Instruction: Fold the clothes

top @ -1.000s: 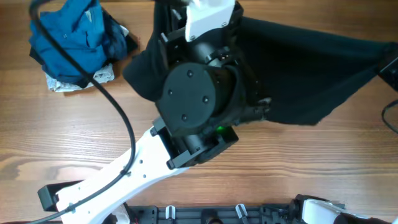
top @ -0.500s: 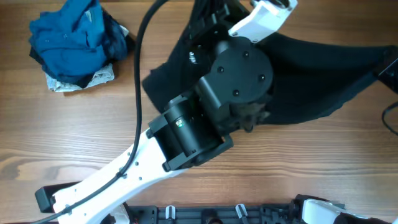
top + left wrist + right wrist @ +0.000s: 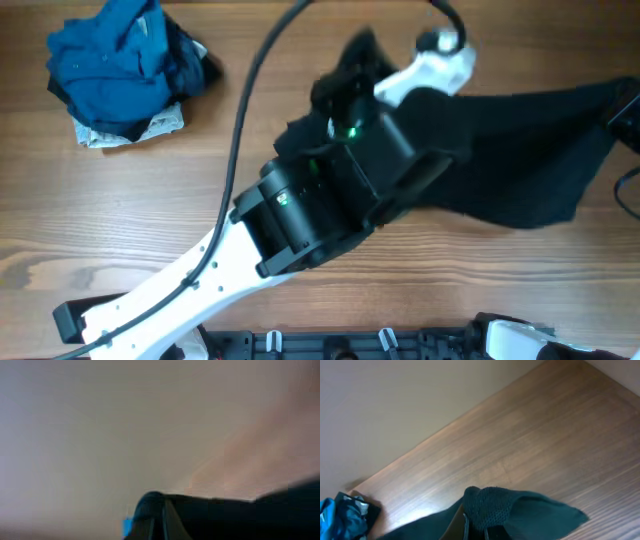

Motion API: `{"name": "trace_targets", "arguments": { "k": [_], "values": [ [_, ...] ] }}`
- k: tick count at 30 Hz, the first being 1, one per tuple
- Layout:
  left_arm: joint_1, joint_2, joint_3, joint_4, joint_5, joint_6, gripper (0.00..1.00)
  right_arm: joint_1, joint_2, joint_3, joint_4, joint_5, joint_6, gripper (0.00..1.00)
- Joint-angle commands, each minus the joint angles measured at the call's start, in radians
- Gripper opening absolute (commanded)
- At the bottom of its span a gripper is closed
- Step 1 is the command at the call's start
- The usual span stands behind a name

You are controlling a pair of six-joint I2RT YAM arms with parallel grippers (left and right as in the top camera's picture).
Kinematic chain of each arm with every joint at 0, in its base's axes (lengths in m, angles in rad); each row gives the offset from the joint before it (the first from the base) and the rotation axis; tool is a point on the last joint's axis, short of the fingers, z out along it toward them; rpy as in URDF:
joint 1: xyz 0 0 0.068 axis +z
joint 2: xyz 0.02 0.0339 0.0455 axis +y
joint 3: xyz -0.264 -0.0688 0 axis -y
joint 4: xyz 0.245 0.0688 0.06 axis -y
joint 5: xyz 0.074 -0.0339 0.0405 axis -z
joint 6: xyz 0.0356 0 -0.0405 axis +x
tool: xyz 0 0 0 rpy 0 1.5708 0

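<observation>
The robot's left gripper will next lower partway toward the bare tabletop beside the blue pile, toward the top left in the overhead view, and release the ribbed edge there, letting it drop onto the table.
A black garment (image 3: 520, 150) hangs stretched between my two grippers above the wooden table, from the centre to the right edge. My left gripper (image 3: 352, 62) is blurred at the top centre, its arm covering the garment's left part. In the left wrist view, dark cloth (image 3: 240, 517) wraps the left gripper's jaws (image 3: 156, 519), which look shut on it. My right gripper (image 3: 627, 108) is at the right edge. In the right wrist view it (image 3: 482, 517) is shut on a bunched corner of the garment (image 3: 492, 505), lifted over the table.
A pile of blue and dark clothes (image 3: 120, 60) on a white cloth lies at the table's back left, also in the right wrist view (image 3: 337, 515). The left arm's white link (image 3: 190, 285) crosses the front left. A black cable (image 3: 240, 130) arcs above the table.
My left arm has swung down and to the right, carrying its end of the garment. The cloth has become looser and narrower between the grippers. The right gripper has stayed at the right edge.
</observation>
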Motion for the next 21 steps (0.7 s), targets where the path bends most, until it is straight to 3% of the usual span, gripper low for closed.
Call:
{"name": "trace_targets", "arguments": {
  "k": [1,6,10,15,21],
  "values": [
    [0.049,-0.010,0.007,-0.129,0.286,-0.412,0.04,0.001,-0.004,0.011,0.005,0.006,-0.014,0.04],
    [0.163,-0.010,0.007,-0.350,0.545,-0.734,0.04,0.001,-0.003,0.011,-0.012,0.007,-0.013,0.04],
    [0.266,-0.010,0.007,-0.462,0.587,-0.934,0.04,0.001,-0.003,0.011,-0.010,0.007,0.001,0.04],
    [0.408,-0.012,0.011,-0.452,0.660,-0.970,0.04,0.001,-0.004,0.011,-0.013,0.075,0.066,0.04],
    [0.422,-0.029,0.096,-0.473,0.550,-0.969,0.04,0.001,-0.004,0.011,-0.005,0.116,0.105,0.04]
  ]
}}
